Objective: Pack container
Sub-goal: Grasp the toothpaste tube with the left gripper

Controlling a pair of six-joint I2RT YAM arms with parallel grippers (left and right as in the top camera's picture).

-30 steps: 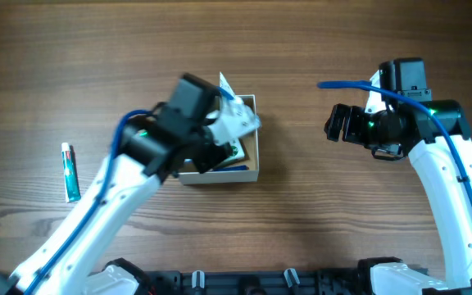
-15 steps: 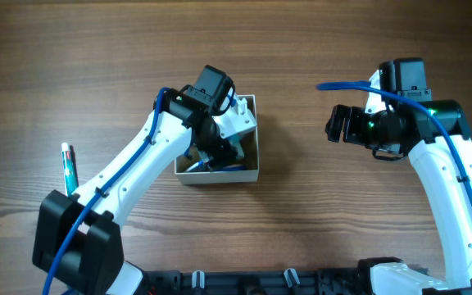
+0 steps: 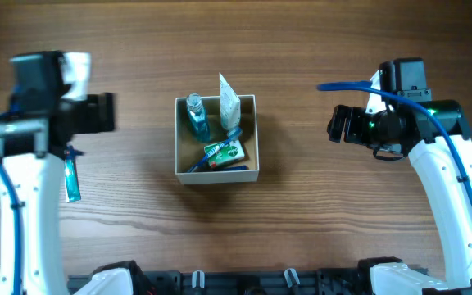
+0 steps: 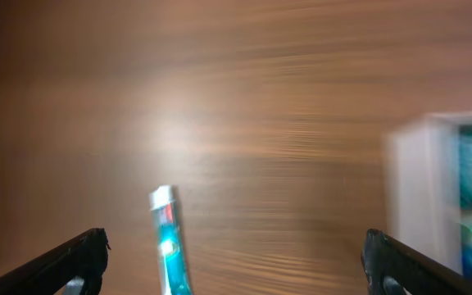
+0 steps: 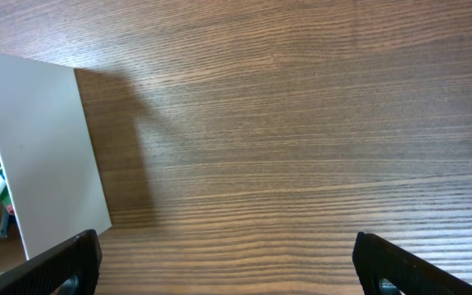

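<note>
The left gripper turns and moves down to the white end with the cap on the teal toothpaste tube next, since the tube lies flat outside the container (image 3: 218,176).
The container (image 3: 218,176), a small white-walled box, sits mid-table. Inside it are a blue bottle (image 3: 196,117), a white sachet (image 3: 229,98), a green carton (image 3: 224,152) and a blue toothbrush (image 3: 199,162). My left gripper (image 3: 105,113) hovers far left of the box, open and empty. A teal toothpaste tube (image 3: 73,180) lies on the table beneath that arm. The blurred left wrist view shows the tube (image 4: 169,242) between the open gripper's (image 4: 234,256) fingers and the container's wall (image 4: 416,192) at the right. My right gripper (image 3: 334,123) stands open right of the box, facing its white wall (image 5: 47,156).
Bare wooden tabletop (image 3: 301,213) surrounds the box. The right gripper (image 5: 228,256) looks onto wood and the box's white wall. The arms' bases sit along the near edge.
My left arm swung from over the container to the far left and its jaws opened. The box's contents are now uncovered. The right arm has not moved.
</note>
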